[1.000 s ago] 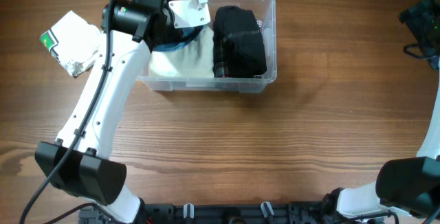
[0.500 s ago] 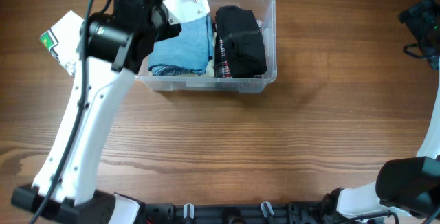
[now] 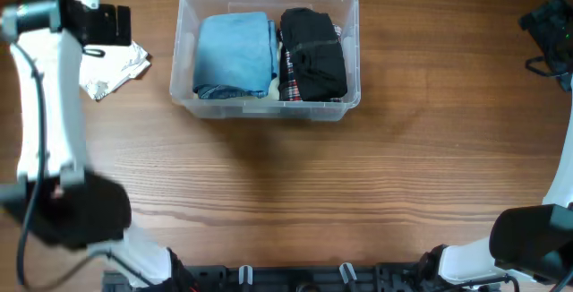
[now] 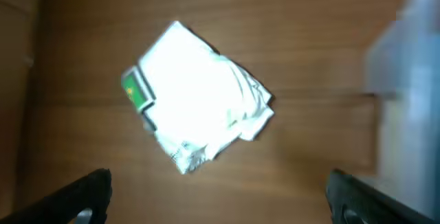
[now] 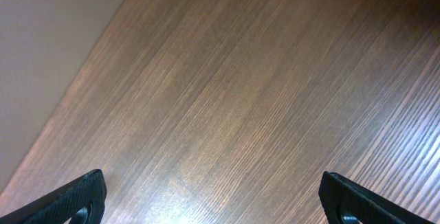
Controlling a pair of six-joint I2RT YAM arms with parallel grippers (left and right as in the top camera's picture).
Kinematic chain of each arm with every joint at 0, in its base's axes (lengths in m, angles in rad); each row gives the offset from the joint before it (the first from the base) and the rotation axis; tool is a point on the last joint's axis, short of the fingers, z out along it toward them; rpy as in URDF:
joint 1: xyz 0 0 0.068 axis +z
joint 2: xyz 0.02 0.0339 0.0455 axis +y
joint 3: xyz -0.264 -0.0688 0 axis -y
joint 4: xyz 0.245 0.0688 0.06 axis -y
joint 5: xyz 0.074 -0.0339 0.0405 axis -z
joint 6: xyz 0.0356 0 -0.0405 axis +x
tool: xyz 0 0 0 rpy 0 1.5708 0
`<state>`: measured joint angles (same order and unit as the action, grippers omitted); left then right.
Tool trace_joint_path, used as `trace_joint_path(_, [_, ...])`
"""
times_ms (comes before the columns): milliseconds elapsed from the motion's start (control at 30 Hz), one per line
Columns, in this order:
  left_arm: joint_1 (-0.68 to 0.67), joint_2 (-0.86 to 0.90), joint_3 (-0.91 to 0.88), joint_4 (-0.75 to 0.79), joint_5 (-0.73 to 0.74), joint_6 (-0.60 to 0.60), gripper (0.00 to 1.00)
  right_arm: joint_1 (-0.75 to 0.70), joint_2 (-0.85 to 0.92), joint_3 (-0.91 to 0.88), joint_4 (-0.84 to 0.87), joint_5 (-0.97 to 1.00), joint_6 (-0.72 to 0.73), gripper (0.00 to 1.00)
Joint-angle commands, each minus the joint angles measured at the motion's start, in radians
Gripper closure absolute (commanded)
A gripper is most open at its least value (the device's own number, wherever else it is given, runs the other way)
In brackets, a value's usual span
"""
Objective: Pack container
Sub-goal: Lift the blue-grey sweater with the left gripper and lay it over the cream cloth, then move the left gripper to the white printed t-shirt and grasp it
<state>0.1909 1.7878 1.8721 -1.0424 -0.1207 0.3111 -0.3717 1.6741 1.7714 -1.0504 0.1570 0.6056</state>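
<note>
Next, my left gripper lowers onto the crumpled end of the white t-shirt (image 3: 121,66) nearest the container (image 3: 269,111), away from the green label, since loose folds bunch there.
The clear container (image 3: 269,111) stands at the back middle of the table. Inside, a folded blue cloth (image 3: 233,52) fills the left half and a black garment (image 3: 313,48) the right, with a plaid edge (image 3: 288,75) between them. My left gripper (image 4: 218,200) is open and empty, hovering above a crumpled white t-shirt with a green label, left of the container. In the overhead view that gripper (image 3: 103,25) partly hides the t-shirt. At the far right, my right gripper (image 5: 213,203) stands open over bare wood, holding nothing.
The container's blurred wall (image 4: 405,80) shows at the right of the left wrist view. The right arm (image 3: 548,23) stays near the table's back right corner. Both arm bases sit along the front edge.
My left gripper opened, left the blue cloth in the container, then rose and swung left to above the white t-shirt. The right arm has not moved.
</note>
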Motion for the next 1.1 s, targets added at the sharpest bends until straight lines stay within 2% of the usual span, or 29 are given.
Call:
trace_joint_path(0, [0.030, 0.248, 0.008, 0.132, 0.051, -0.016, 0.00, 0.004, 0.005, -0.003, 0.002, -0.002, 0.016, 0.00])
trace_joint_path(100, [0.030, 0.332, 0.008, 0.210, 0.131, -0.016, 0.00, 0.004, 0.004, -0.003, 0.002, -0.002, 0.016, 0.00])
trace_joint_path(167, [0.030, 0.377, 0.008, 0.293, 0.116, -0.023, 0.00, 0.004, 0.004, -0.003, 0.002, -0.002, 0.016, 0.00])
trace_joint_path(233, [0.030, 0.408, 0.007, 0.342, 0.035, -0.065, 0.00, 0.004, 0.005, -0.003, 0.002, -0.002, 0.016, 0.00])
trace_joint_path(333, [0.030, 0.456, 0.008, 0.351, -0.090, -0.088, 0.00, 0.004, 0.005, -0.003, 0.002, -0.002, 0.015, 0.00])
trace_joint_path(433, [0.030, 0.507, 0.008, 0.346, -0.150, -0.088, 0.00, 0.004, 0.005, -0.003, 0.002, -0.002, 0.016, 0.00])
trace_joint_path(633, [0.030, 0.569, 0.007, 0.369, -0.162, -0.181, 0.00, 0.004, 0.004, -0.003, 0.002, -0.002, 0.016, 0.00])
trace_joint_path(733, [0.030, 0.571, 0.007, 0.369, -0.161, -0.270, 0.02, 0.004, 0.005, -0.003, 0.002, -0.002, 0.016, 0.00])
trace_joint_path(767, [0.029, 0.571, 0.007, 0.361, -0.152, -0.278, 0.06, 0.004, 0.004, -0.003, 0.002, -0.002, 0.016, 0.00])
trace_joint_path(800, [0.029, 0.573, 0.007, 0.346, -0.149, -0.324, 0.16, 0.004, 0.005, -0.003, 0.002, -0.002, 0.016, 0.00])
trace_joint_path(867, [0.029, 0.573, 0.007, 0.330, -0.107, -0.384, 0.25, 0.004, 0.004, -0.003, 0.002, -0.002, 0.016, 0.00])
trace_joint_path(933, [0.029, 0.573, 0.006, 0.315, -0.029, -0.432, 0.49, 0.004, 0.005, -0.003, 0.002, -0.002, 0.016, 0.00])
trace_joint_path(967, [0.029, 0.573, 0.006, 0.309, 0.002, -0.432, 0.71, 0.004, 0.005, -0.003, 0.002, -0.002, 0.016, 0.00])
trace_joint_path(1000, [0.027, 0.573, 0.006, 0.304, 0.013, -0.432, 0.83, 0.004, 0.005, -0.003, 0.002, -0.002, 0.016, 0.00])
trace_joint_path(1067, [0.025, 0.573, 0.006, 0.292, 0.013, -0.432, 0.96, 0.004, 0.005, -0.003, 0.002, -0.002, 0.016, 0.00])
